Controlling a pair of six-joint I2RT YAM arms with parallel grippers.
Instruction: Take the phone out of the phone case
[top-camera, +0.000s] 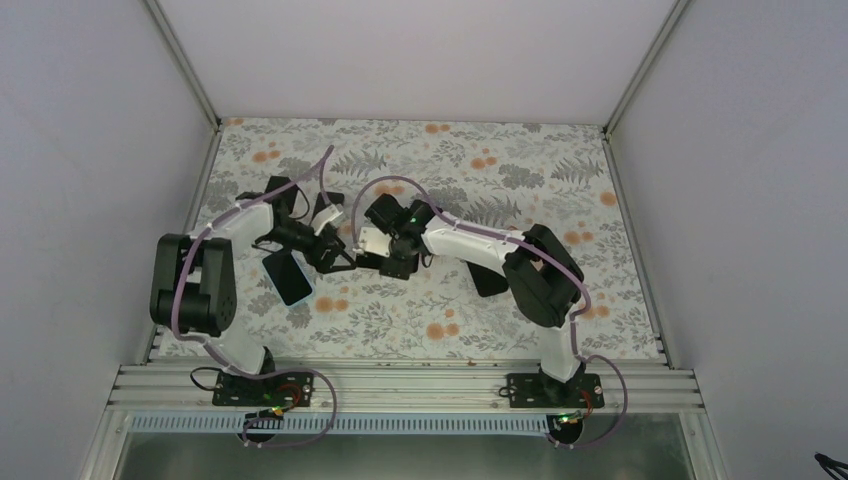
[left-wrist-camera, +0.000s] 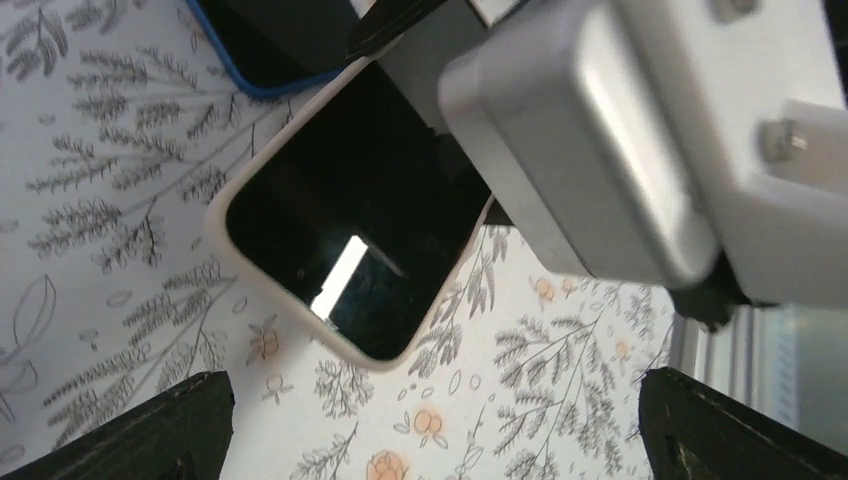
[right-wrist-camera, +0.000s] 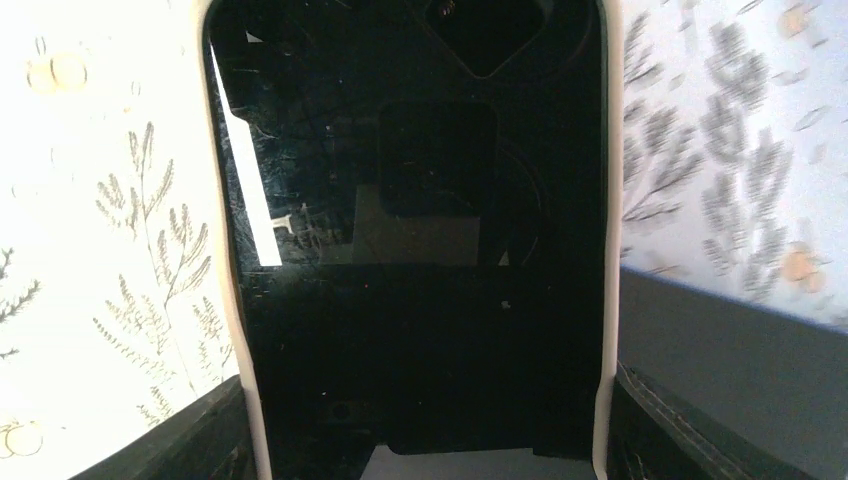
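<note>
The left gripper next goes outward and closes on the cased phone's loose end; the right gripper's fingers cover only its opposite end.
A phone with a black screen in a cream-white case (right-wrist-camera: 420, 250) sits between my right gripper's (right-wrist-camera: 425, 420) dark fingers (right-wrist-camera: 200, 440), which are shut on its lower sides and hold it above the floral table. In the left wrist view the same cased phone (left-wrist-camera: 350, 230) hangs tilted, with the right gripper's silver body above it. My left gripper (left-wrist-camera: 440, 430) is wide open and empty just above the phone's free end, apart from it. In the top view both grippers meet mid-table, left (top-camera: 335, 257) and right (top-camera: 375, 248).
A second phone in a blue case (top-camera: 288, 275) lies flat on the table beside the left gripper, and another, under the right arm, shows in the left wrist view (left-wrist-camera: 270, 45). A dark flat object (top-camera: 490, 280) lies by the right arm. White walls enclose the floral table (top-camera: 420, 320).
</note>
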